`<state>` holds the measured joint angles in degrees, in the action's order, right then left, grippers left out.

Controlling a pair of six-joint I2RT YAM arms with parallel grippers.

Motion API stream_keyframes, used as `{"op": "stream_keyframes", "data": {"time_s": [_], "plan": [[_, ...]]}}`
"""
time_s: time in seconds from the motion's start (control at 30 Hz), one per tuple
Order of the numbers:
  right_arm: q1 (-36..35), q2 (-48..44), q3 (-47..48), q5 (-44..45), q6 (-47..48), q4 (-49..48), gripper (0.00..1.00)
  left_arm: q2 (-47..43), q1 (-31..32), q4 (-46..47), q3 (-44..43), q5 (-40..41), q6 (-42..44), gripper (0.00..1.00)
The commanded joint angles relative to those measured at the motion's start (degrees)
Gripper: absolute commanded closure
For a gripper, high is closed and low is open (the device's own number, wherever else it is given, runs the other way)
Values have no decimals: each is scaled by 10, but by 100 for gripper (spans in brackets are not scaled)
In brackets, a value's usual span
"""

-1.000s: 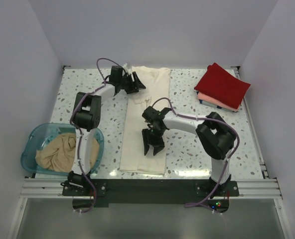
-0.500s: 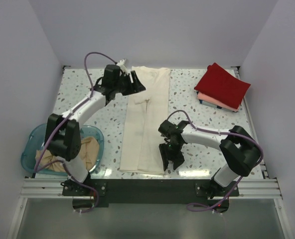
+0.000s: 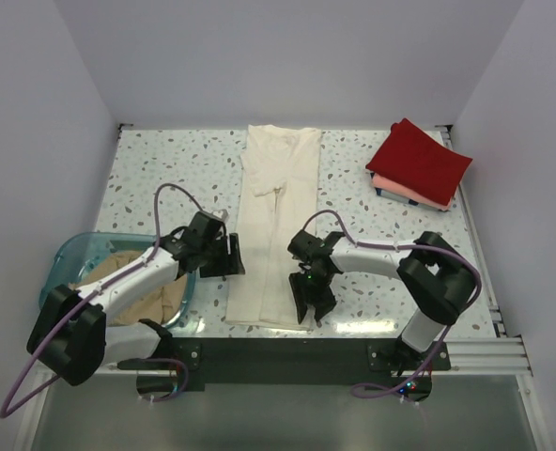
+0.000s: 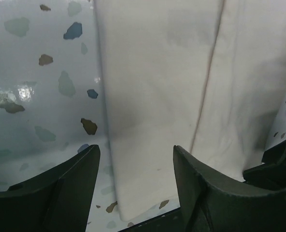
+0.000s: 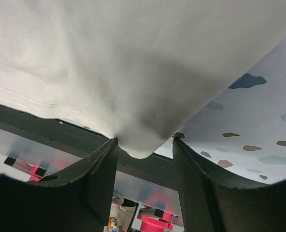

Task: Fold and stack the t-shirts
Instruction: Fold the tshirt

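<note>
The shirt's near corner by the tub [image 4: 126, 216] is next: my left gripper will move back and down with its open fingers around it.
A cream-white t-shirt [image 3: 276, 225] lies on the speckled table as a long narrow strip running from far to near. My left gripper [image 3: 231, 256] hovers open at the strip's left edge; in the left wrist view [image 4: 135, 162] the shirt's near-left corner [image 4: 133, 193] shows between the fingers. My right gripper [image 3: 313, 307] is open at the near-right corner, and that corner [image 5: 143, 142] hangs between its fingers, touching the left fingertip [image 5: 109, 150]. A folded red t-shirt [image 3: 419, 160] rests on a folded salmon pink one [image 3: 400, 193] at the far right. The tan-beige t-shirt [image 3: 118, 282] lies crumpled in the tub.
The translucent blue tub [image 3: 71, 254] stands at the near left, right beside my left arm. A dark rail [image 3: 278, 352] runs along the table's near edge, just below the shirt's hem. White walls close in the left, far and right sides.
My left arm has swung from the shirt's far end back to its near-left edge by the tub. My right gripper slid off the strip's middle to its near-right corner.
</note>
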<state>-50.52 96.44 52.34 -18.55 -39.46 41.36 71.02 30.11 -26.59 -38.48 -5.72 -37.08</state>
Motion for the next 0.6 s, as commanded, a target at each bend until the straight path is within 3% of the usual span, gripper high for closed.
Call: {"op": "stream_keyframes", "data": {"time_s": [0.0,0.23,0.57], "plan": [[-5,15,18,26,-13,-20,48,-43,14,-14,30,-1,-24,33],[-5,21,31,50,-24,20,51,-70,28,-50,82,-15,-40,32],[-5,1,13,52,-42,13,51,-51,35,-71,89,-39,-40,33]]}}
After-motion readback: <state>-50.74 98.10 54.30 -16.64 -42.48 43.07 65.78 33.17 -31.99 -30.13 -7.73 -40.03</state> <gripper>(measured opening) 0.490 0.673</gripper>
